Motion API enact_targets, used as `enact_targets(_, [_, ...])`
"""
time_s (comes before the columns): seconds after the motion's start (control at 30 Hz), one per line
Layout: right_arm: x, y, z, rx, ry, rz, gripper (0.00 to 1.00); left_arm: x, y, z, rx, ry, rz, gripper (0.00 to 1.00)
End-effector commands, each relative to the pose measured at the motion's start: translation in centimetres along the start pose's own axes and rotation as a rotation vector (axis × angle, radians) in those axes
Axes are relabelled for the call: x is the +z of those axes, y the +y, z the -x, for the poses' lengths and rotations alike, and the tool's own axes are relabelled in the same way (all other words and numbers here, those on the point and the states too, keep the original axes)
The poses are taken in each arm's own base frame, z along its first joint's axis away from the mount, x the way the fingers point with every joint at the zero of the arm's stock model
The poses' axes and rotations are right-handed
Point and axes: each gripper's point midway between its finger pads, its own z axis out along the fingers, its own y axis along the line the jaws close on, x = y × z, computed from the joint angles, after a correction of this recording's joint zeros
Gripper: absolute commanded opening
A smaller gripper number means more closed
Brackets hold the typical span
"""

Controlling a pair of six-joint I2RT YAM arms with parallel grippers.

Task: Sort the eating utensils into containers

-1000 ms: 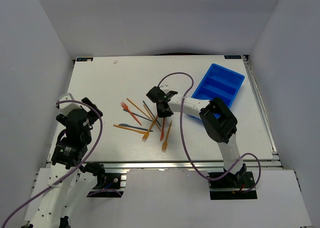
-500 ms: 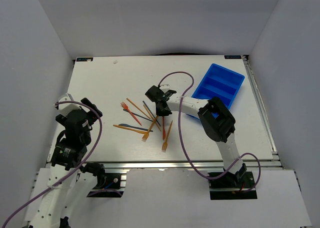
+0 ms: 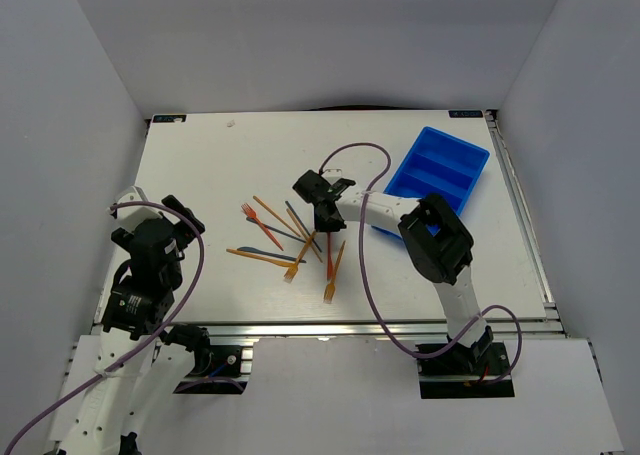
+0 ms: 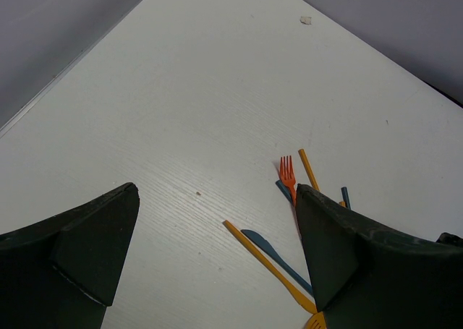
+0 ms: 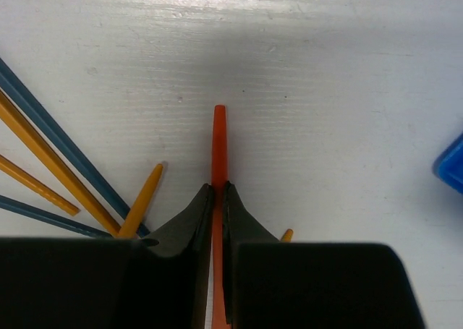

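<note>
My right gripper lifts outward toward the blue tray next, then turns and lowers the red utensil over a middle section (image 3: 432, 174), as the tray's sections lie angled.
My right gripper (image 5: 218, 193) is shut on a red utensil (image 5: 218, 137), its handle end sticking out past the fingertips just over the table. In the top view the right gripper (image 3: 324, 218) sits over the right side of the utensil pile, with the red utensil (image 3: 328, 256) trailing toward the front. Orange and dark blue-grey forks and sticks (image 3: 272, 237) lie scattered at mid-table. The blue four-compartment tray (image 3: 438, 171) stands at the back right. My left gripper (image 4: 217, 264) is open and empty, left of the pile, with an orange-red fork (image 4: 288, 173) ahead of it.
A blue-grey knife (image 4: 278, 253) and an orange stick (image 4: 264, 260) lie between my left fingers' view. Orange and blue sticks (image 5: 51, 155) lie left of my right fingers. A corner of the tray (image 5: 452, 164) shows at right. Purple cables (image 3: 365, 225) loop over the table.
My right gripper has stayed at the pile's right side, shifting only slightly. The left arm has not moved.
</note>
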Motion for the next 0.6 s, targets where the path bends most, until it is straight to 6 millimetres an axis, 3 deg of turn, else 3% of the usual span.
enact_targets(0.0, [-2.7,-1.2,1.6,-0.009,-0.028,0.003,0.00,-0.1,0.2,0.0,-0.005,-0.005,0.006,0.98])
enact_targets(0.13, [-4.3,-1.7,2.5,-0.014,-0.055,0.016,0.00,0.0,0.2,0.0,-0.004,-0.004,0.007,0.98])
enact_targets(0.37, [-11.9,-2.1,8.5,-0.104,-0.236,0.193,0.00,-0.1,0.2,0.0,-0.006,-0.004,0.005,0.98])
enact_targets(0.47, [-13.9,-5.6,11.7,-0.174,-0.305,0.217,0.00,-0.1,0.1,0.0,-0.008,-0.006,-0.001,0.98])
enact_targets(0.57, [-14.5,-10.7,14.5,-0.234,-0.350,0.199,0.00,-0.3,0.0,0.2,-0.015,-0.014,-0.014,0.98])
